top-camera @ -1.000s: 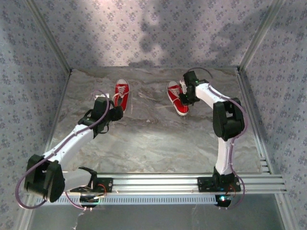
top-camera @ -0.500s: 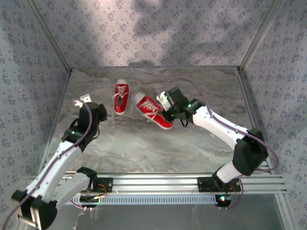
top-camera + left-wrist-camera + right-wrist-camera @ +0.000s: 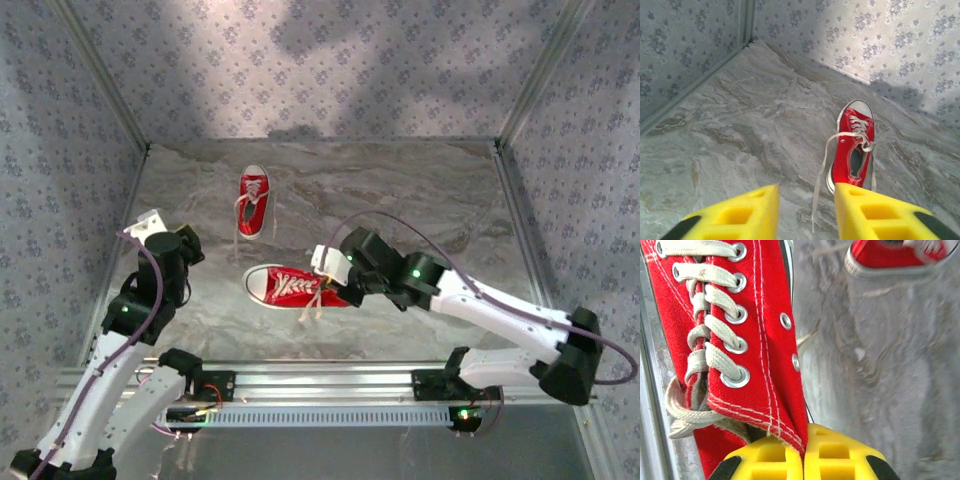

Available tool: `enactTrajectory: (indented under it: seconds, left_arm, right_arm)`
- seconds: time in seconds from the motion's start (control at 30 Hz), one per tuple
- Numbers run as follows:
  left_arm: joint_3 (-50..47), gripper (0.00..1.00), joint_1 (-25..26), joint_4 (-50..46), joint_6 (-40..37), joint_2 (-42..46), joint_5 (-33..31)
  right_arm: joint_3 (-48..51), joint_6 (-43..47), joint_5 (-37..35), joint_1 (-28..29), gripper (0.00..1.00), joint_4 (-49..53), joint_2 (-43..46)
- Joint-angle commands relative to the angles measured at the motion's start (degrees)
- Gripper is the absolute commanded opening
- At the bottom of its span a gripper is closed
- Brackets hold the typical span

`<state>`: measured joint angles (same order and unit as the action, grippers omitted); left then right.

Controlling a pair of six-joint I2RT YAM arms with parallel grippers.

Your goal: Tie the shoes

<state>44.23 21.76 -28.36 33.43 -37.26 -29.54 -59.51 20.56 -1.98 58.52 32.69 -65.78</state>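
The right gripper swings the held shoe outward and down to the open floor next. It should release the shoe's red canvas edge only there, since this shoe still hangs above the floor.
Two red shoes with white laces are in view, one on the marble-patterned floor and one held above it. One shoe (image 3: 254,200) (image 3: 854,150) rests at the back left, toe toward the back wall, its loose lace (image 3: 822,175) trailing toward me. The other shoe (image 3: 295,287) (image 3: 740,340) hangs above the near middle floor, toe to the left, its laces loose. My right gripper (image 3: 335,272) (image 3: 804,440) is shut on the red side wall of this shoe near the heel. The left gripper (image 3: 806,192) hovers short of the back shoe, its yellow fingers (image 3: 747,212) apart with nothing between them.
Patterned walls (image 3: 330,70) close in the floor on three sides. An aluminium rail (image 3: 330,380) runs along the near edge, just in front of the held shoe. The back shoe's heel (image 3: 895,255) shows at the top of the right wrist view.
My right arm has brought its shoe from the back right to above the near middle of the floor. The left arm has pulled back to the left and its fingers have narrowed.
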Motion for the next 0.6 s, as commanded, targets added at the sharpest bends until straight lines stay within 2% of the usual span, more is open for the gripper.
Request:
enactTrajectory:
  seconds: [0.0,0.13,0.23,0.33,0.43,0.57]
  left_arm:
    - [2.3,0.28,-0.2,1.8,-2.0,-1.0,4.1]
    - [2.9,0.19,-0.2,4.8,-4.6,-3.2,11.4]
    - [3.4,0.11,0.6,7.8,-6.9,-5.2,17.8]
    - [3.9,0.08,2.7,10.1,-8.4,-7.2,20.6]
    - [4.7,0.06,5.4,11.0,-10.2,-9.3,20.9]
    - [5.0,0.02,7.2,10.9,-11.5,-10.1,18.4]
  right_arm:
    - [1.7,7.8,-7.2,1.9,0.0,-6.8,8.9]
    - [5.2,13.2,-12.5,1.2,0.0,-11.4,19.7]
    - [2.7,17.4,-17.9,-0.1,0.0,-6.2,23.7]
    - [-1.8,19.9,-21.6,-2.7,0.0,0.0,24.6]
    - [-6.9,22.6,-18.6,-9.4,0.0,8.4,22.3]
    - [-12.0,26.3,-12.9,-19.3,0.0,16.5,14.0]
